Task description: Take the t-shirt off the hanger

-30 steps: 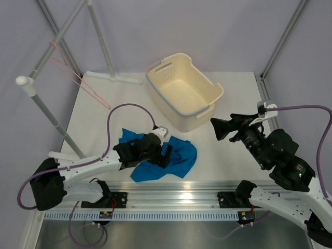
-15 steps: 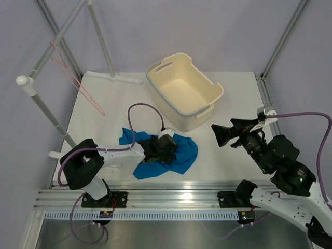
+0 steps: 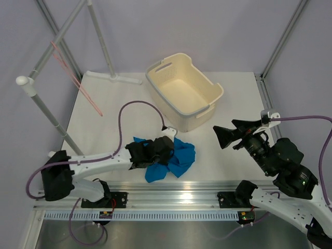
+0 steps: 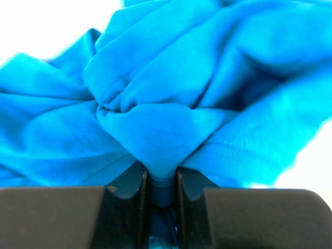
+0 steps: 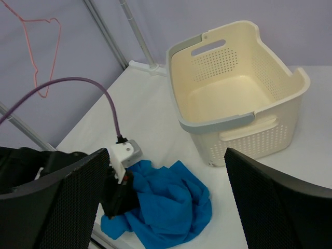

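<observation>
I will next lift my left gripper outward over the empty inside of the basket and lower it a little to let go of the t-shirt's fold, because the basket's side stands higher than the t-shirt.
The bright blue t-shirt point(image 3: 179, 158) lies crumpled on the white table, off the hanger. My left gripper point(image 3: 169, 151) is shut on a fold of the t-shirt point(image 4: 155, 140), and the cloth is pinched between its black fingers point(image 4: 189, 205). The thin pink hanger point(image 3: 78, 83) hangs bare on the grey rack pole at the far left, and shows as the hanger point(image 5: 45, 49) in the right wrist view. My right gripper point(image 3: 224, 136) hovers open to the right of the shirt, apart from it; between its wide-spread fingers point(image 5: 280, 202) I see the t-shirt point(image 5: 166, 205).
A cream perforated basket point(image 3: 155, 78) stands at the back centre, just beyond the shirt. Grey rack poles point(image 3: 49, 111) rise along the left edge, with a white foot bar point(image 3: 114, 78) at the back. The left arm's purple cable point(image 3: 124, 111) loops over the table.
My left gripper has shut on the t-shirt, and the cloth has bunched up and gathered in from its left side. The hanger has swung a little. My right gripper stays open.
</observation>
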